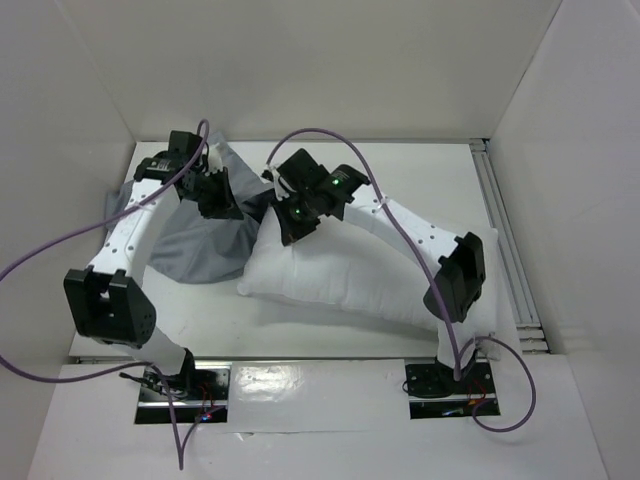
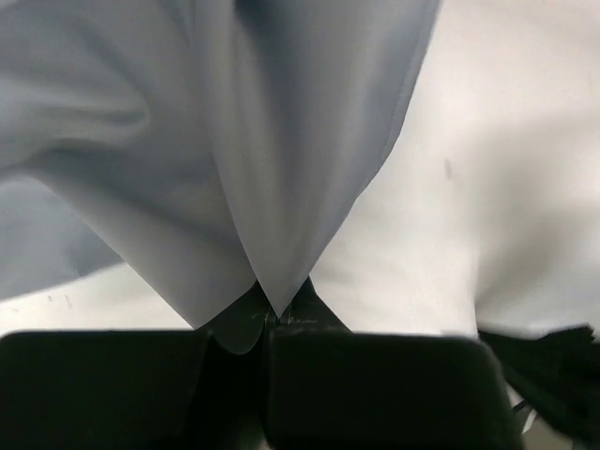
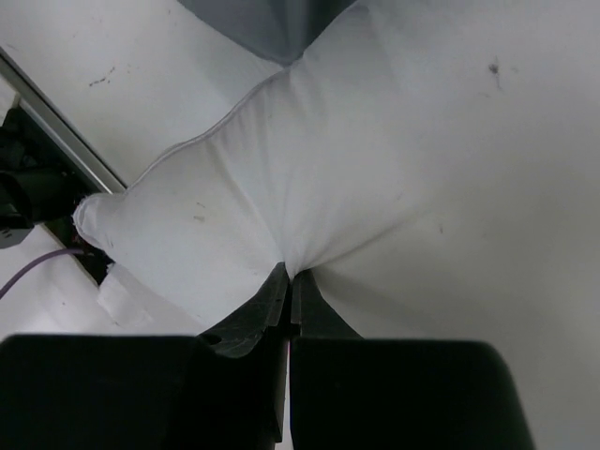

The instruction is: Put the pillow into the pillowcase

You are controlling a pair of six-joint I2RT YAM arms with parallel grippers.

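Next, my left gripper draws back over the near part of the pillowcase (image 1: pixel 205 245), which lies back from it beside the pillow (image 1: pixel 350 275), and releases the pillowcase's fold.
The white pillow (image 1: pixel 350 275) lies across the middle of the table, its left end against the blue-grey pillowcase (image 1: pixel 205 245), which lies bunched at the left. My left gripper (image 1: pixel 218 196) is shut on a fold of the pillowcase (image 2: pixel 262 178), the cloth hanging from the fingertips (image 2: pixel 305 305). My right gripper (image 1: pixel 295 222) is shut on a pinch of the pillow (image 3: pixel 309 178) at its far left end. A dark edge of the pillowcase (image 3: pixel 272 23) shows beyond the pillow in the right wrist view.
White walls enclose the table on the left, back and right. A metal rail (image 1: pixel 505 240) runs along the table's right side. Purple cables (image 1: pixel 330 140) loop over both arms. The arm bases (image 1: pixel 440 380) stand at the near edge.
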